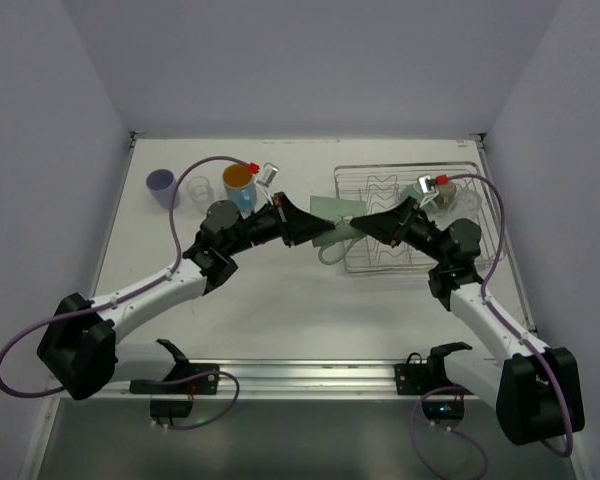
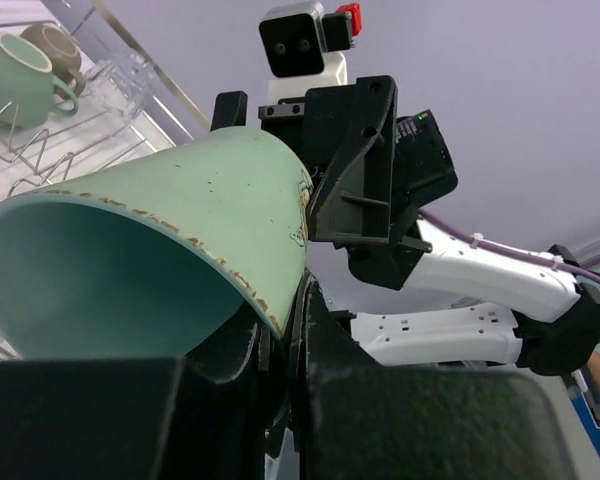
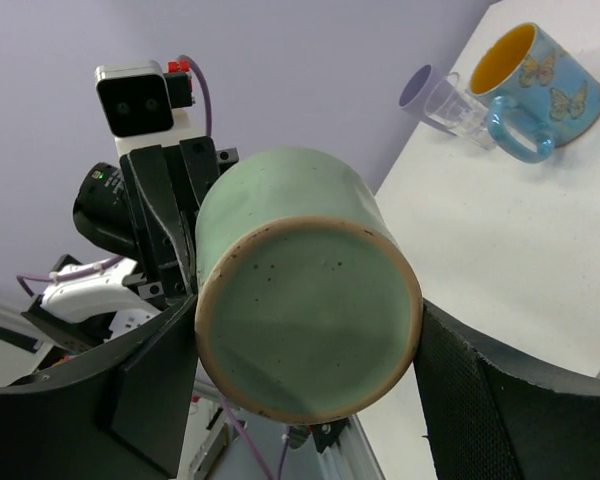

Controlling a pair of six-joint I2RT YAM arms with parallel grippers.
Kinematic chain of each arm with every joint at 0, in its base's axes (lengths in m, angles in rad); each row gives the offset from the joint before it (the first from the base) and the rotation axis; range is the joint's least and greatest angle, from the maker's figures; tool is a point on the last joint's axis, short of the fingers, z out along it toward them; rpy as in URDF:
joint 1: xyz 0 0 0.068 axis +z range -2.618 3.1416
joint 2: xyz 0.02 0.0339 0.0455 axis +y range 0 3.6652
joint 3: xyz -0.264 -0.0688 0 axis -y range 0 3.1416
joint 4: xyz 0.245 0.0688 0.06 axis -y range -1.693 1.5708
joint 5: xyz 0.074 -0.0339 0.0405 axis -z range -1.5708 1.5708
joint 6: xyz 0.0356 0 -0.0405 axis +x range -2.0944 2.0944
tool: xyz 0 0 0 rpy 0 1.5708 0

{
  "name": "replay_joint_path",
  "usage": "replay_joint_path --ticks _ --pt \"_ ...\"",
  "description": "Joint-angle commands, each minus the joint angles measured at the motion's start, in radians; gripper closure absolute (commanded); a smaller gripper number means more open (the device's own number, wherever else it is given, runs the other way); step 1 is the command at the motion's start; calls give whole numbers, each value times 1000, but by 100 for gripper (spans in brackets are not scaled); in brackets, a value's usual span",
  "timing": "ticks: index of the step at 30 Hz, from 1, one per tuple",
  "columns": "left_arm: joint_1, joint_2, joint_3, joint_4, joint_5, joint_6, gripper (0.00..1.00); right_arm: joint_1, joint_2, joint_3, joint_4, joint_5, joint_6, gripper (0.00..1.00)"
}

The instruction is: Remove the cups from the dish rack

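Note:
The cup goes outward and down next as my left gripper turns fingers-down, then releases, since the bare tabletop (image 1: pixel 292 186) beside the blue mug lies outward and below.
The pale green cup (image 1: pixel 332 214) hangs on its side in the air between my two grippers, just left of the dish rack (image 1: pixel 480 240). My left gripper (image 1: pixel 305 225) is shut on the cup's rim, one finger inside and one outside (image 2: pixel 283 312). My right gripper (image 1: pixel 375 222) is shut around the cup's base (image 3: pixel 310 310), with a pad on each side. A lavender cup (image 1: pixel 161 185) and a blue mug with orange inside (image 1: pixel 240 185) stand on the table at the far left. A teal mug (image 2: pixel 20 75) and an olive-brown cup (image 2: pixel 55 45) sit in the rack.
A clear glass (image 3: pixel 450 100) stands between the lavender cup (image 3: pixel 417 85) and the blue mug (image 3: pixel 535 75). Walls close in the table at the left, back and right. A metal rail (image 1: pixel 310 375) runs along the near edge.

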Motion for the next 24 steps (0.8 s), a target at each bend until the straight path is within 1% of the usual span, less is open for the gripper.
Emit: replay_joint_path --ticks 1,3,4,5,7,10,14,16,17,19,20,21,22,23,24 --pt "-8 -50 16 25 -64 78 100 31 12 4 128 18 22 62" --pt "-8 -81 11 5 -92 97 100 37 33 1 133 18 25 42" --pt "-10 -89 14 -29 -101 118 100 40 41 -4 139 17 27 21" --pt "-8 -96 22 -52 -119 129 100 40 47 -7 142 18 28 13" --pt "-8 -123 34 -106 -136 169 100 40 47 -8 137 24 27 1" --pt "-8 -164 46 -175 -179 226 100 40 38 2 98 33 4 1" --pt "-8 -225 78 -294 -292 307 100 40 26 12 45 58 -39 1" --pt "-8 -238 120 -409 -343 365 100 40 15 12 21 61 -53 1" --pt "-8 -242 133 -455 -403 384 100 40 7 13 1 66 -79 1" --pt "-7 -253 179 -582 -455 436 100 39 -17 21 -71 90 -112 1" --pt "-8 -253 199 -639 -512 451 100 40 -26 22 -99 101 -151 1" --pt "-7 -244 215 -693 -538 492 100 40 -37 28 -151 124 -169 1" --pt "-1 -232 257 -781 -550 514 100 40 -59 33 -180 139 -192 1" --pt "2 -183 291 -837 -564 534 100 40 -68 38 -211 155 -239 1" --pt "2 -152 324 -930 -581 560 100 40 -77 48 -260 165 -255 1"
